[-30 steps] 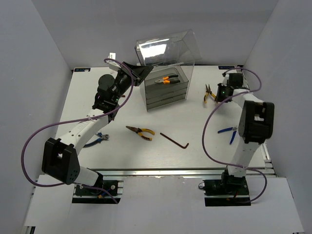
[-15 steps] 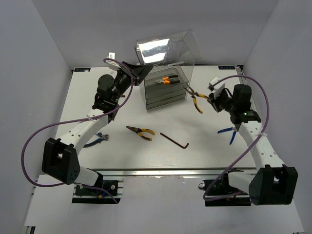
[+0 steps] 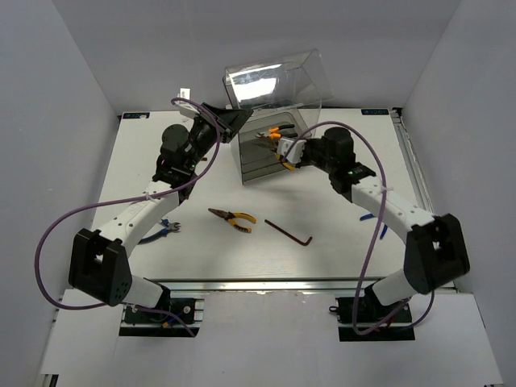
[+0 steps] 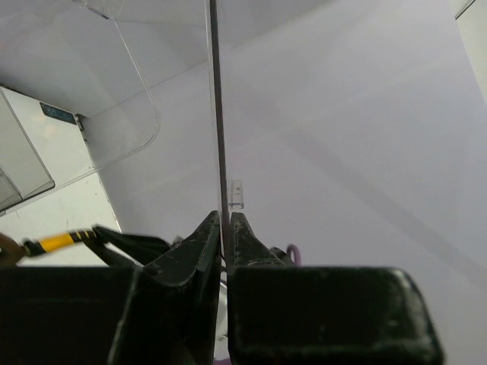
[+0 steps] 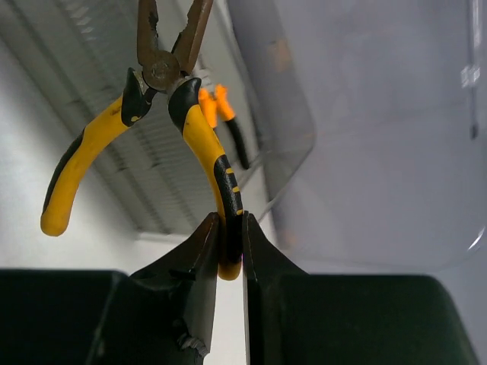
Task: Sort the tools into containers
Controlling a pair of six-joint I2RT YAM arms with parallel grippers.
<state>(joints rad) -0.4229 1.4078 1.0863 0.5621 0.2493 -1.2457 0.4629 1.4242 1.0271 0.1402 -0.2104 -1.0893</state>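
Observation:
My right gripper carries the pliers over the cabinet spot holding orange-handled pliers next and releases, since that's outward of it, to its left in the top view.
The clear smoky drawer cabinet stands at the back middle, its transparent lid raised. My left gripper is shut on the lid's edge and holds it up. My right gripper is shut on one handle of yellow-and-black pliers, held at the cabinet's right side over its open top. Orange-handled pliers lie inside the top; they also show in the right wrist view. Yellow-handled pliers, a dark hex key, blue-handled cutters and a blue-handled tool lie on the table.
White walls close in the table on three sides. The left arm's purple cable loops over the table's left part. The right arm stretches across the right half toward the cabinet.
My right gripper has carried the yellow-and-black pliers from the back right of the table leftward to the cabinet's open top. The left gripper has kept holding the lid up.

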